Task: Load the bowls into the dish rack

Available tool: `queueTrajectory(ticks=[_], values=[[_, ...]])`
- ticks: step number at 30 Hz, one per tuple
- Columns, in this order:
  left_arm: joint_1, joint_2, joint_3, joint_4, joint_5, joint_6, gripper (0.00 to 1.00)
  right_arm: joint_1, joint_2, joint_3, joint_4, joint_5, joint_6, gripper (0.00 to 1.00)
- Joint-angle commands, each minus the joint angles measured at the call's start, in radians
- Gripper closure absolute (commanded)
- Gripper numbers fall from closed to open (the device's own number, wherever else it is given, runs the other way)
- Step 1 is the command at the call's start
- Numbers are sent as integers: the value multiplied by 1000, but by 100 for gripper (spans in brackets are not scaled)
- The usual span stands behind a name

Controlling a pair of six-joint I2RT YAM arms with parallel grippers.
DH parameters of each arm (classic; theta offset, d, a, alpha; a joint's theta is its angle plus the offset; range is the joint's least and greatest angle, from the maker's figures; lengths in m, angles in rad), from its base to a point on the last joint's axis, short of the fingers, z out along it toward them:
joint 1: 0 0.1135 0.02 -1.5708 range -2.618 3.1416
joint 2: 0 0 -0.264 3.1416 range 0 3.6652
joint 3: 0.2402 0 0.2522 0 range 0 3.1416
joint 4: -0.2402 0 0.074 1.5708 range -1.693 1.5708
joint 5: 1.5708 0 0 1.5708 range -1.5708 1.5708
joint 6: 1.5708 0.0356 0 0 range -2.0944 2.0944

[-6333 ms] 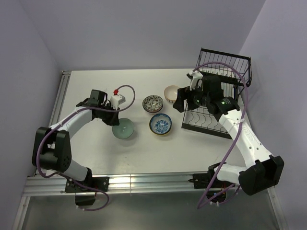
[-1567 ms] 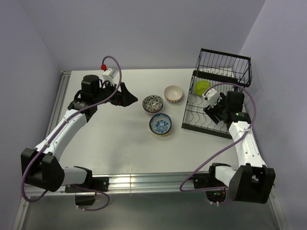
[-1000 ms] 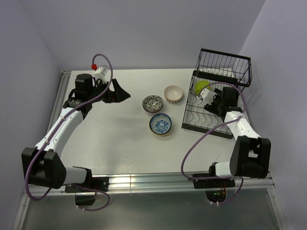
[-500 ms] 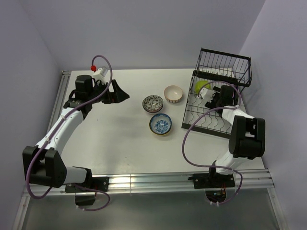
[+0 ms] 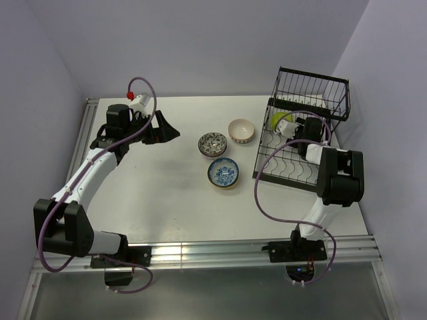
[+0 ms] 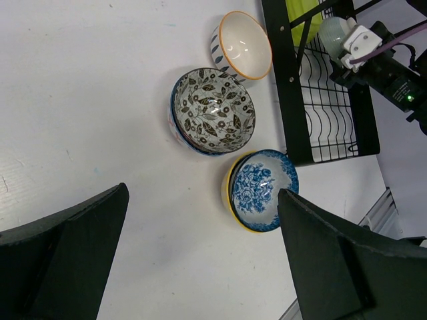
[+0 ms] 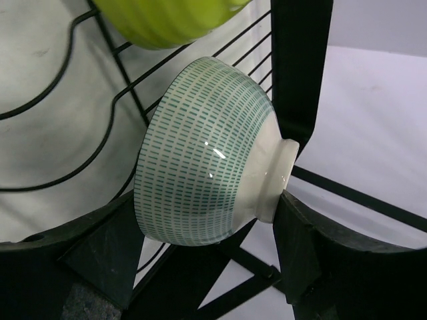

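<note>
My right gripper should next move gently outward with the white bowl onto the wires beside the lime-green bowl and open to let it go, because those wires are bare.
My right gripper is shut on a white bowl with teal dashes, held on its side among the wires of the black dish rack; its foot rests against one finger. Just beyond it, a lime-green bowl stands in the rack. Three bowls sit on the table left of the rack: dark floral, cream and blue-and-white. My left gripper hovers open to their left with nothing between its fingers. In the left wrist view, the blue-and-white bowl lies near one fingertip.
The rack's taller basket section rises at the back right, close to the wall. A thick black rack bar runs right behind the held bowl. The right arm's purple cable loops over the table in front of the rack.
The right gripper has carried the teal-dashed bowl farther back into the rack, up to the lime bowl. The left arm has risen and its gripper has opened.
</note>
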Motion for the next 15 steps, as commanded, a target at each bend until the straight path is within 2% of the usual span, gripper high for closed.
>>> queueTrajectory(ticks=[1,4,7,10,11,14,15], values=[[4,0,10,33,-7,9,0,-12,6,77,123,24,-18,100],[6,-2,5,38,-8,9,1,-17,21,76,152,20,-35,90],[6,3,4,38,-13,9,1,-18,38,97,129,21,-42,74],[7,4,8,33,-7,12,1,-17,50,136,68,15,-33,43],[9,4,10,33,-5,12,0,-17,52,152,51,14,-33,29],[10,1,7,33,-2,11,0,-18,56,169,11,8,-36,18],[12,0,5,33,-2,9,1,-18,59,171,5,9,-42,16]])
